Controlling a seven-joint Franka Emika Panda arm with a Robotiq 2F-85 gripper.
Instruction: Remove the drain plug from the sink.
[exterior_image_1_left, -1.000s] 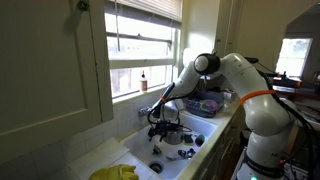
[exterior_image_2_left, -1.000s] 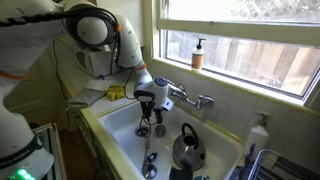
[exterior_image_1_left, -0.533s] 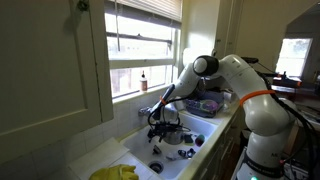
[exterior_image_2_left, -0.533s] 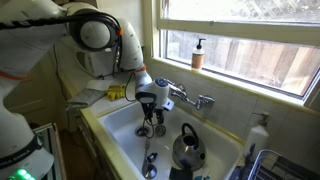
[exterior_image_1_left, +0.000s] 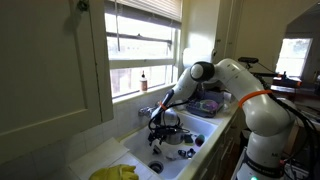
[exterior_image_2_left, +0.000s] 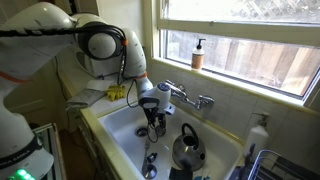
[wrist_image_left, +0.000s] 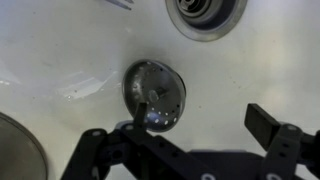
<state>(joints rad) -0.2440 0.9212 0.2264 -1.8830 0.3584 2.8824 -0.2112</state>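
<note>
The gripper lowers next and closes its fingers across the rim of the round metal (wrist_image_left: 183, 98) drain plug, since the plug's rim lies below it, between the open fingers.
The white sink shows in both exterior views (exterior_image_1_left: 137, 150) (exterior_image_2_left: 118, 128), with chrome taps (exterior_image_2_left: 186, 97) on the wall above it. My gripper (exterior_image_2_left: 158, 120) (exterior_image_1_left: 157, 134) hangs low inside the sink, pointing down. In the wrist view it (wrist_image_left: 203, 115) is open just above the white sink floor (wrist_image_left: 70, 50). Its left finger overlaps a shiny round perforated metal drain (wrist_image_left: 158, 88) plug; its right finger is off to the side over bare floor. The metal drain plug shows plainly; its rim lies below the gripper, between the open fingers. Nothing is held.
A dark kettle (exterior_image_2_left: 187, 150) stands in the sink close to the gripper. A dark round thing with a pale ring (exterior_image_2_left: 150, 166) (wrist_image_left: 205, 10) lies on the sink floor. Yellow gloves (exterior_image_2_left: 117, 93) (exterior_image_1_left: 118, 172) lie on the counter. A soap bottle (exterior_image_2_left: 198, 55) stands on the windowsill.
The arm has bent lower and the gripper has dropped a little deeper into the sink. The jaws stay open.
</note>
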